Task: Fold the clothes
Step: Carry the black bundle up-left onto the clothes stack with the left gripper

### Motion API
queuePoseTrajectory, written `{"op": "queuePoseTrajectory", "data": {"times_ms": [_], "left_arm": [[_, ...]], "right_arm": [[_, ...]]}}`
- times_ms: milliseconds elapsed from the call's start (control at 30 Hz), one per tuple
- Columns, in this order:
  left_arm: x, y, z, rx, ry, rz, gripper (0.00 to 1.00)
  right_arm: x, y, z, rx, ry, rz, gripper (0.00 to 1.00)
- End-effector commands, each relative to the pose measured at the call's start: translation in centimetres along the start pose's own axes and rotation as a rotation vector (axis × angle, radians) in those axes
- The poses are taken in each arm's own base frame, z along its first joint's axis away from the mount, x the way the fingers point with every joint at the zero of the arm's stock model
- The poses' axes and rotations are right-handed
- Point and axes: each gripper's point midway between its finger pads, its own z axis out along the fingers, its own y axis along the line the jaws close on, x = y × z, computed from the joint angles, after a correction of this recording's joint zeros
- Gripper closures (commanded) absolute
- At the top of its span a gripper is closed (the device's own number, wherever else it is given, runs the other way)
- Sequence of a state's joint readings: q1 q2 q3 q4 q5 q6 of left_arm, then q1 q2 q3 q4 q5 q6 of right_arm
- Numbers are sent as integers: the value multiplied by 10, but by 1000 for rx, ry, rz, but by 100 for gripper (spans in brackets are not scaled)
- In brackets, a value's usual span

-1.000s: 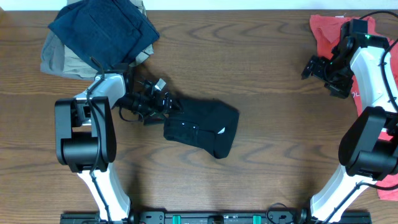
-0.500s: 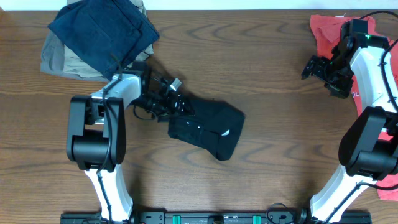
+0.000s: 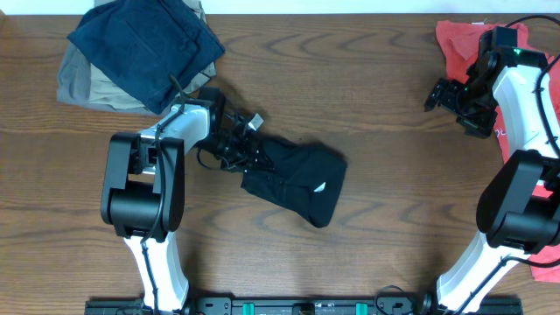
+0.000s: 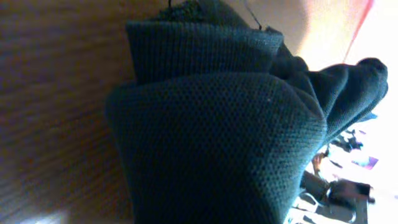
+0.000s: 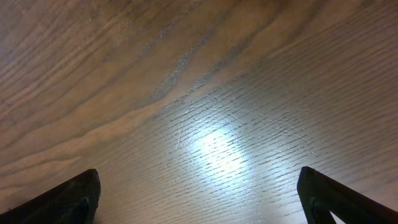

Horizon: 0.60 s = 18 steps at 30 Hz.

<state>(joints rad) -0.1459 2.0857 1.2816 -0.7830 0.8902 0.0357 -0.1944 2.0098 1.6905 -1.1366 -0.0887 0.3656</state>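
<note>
The clothes stack has the navy garment (image 3: 144,48) on top, so I will lift the black garment in my left gripper outward and to the left in the overhead view next, and let go of it there.
The clothes (image 3: 297,179) are a black garment lying bunched and partly folded in the middle of the table, with a small white logo (image 3: 318,187) facing up. My left gripper (image 3: 254,150) is at the garment's upper-left edge, with its fingers drawn together on the fabric. In the left wrist view the black knit fabric (image 4: 224,137) fills the picture in thick folds and hides the fingers. My right gripper (image 3: 435,94) hovers far off at the right, open, with only bare wood between its fingertips (image 5: 81,196).
A navy garment (image 3: 144,44) lies on a grey one (image 3: 83,87) at the back left, close behind my left arm. A coral-red shirt (image 3: 459,44) lies at the back right under the right arm. Another red cloth (image 3: 547,262) shows at the right edge.
My left gripper slid to the right into the garment's left edge and closed on it. The garment shifted slightly right. The right arm stayed still.
</note>
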Motion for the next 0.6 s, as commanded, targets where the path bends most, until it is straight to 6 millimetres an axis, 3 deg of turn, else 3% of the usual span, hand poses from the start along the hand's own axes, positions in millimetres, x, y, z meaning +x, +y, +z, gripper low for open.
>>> {"op": "queuePoseTrajectory", "data": {"times_ms": [0, 267, 433, 567], "left_arm": [[-28, 23, -19, -185, -67, -35, 94], [-90, 48, -82, -587, -262, 83, 94], [-123, 57, -114, -783, -349, 272, 94], [-150, 66, -145, -942, -476, 294, 94]], "right_arm": [[-5, 0, -1, 7, -11, -11, 1], [-5, 0, -1, 7, -11, -11, 1], [-5, 0, -1, 7, -11, -11, 1], [-5, 0, -1, 7, -11, -11, 1]]}}
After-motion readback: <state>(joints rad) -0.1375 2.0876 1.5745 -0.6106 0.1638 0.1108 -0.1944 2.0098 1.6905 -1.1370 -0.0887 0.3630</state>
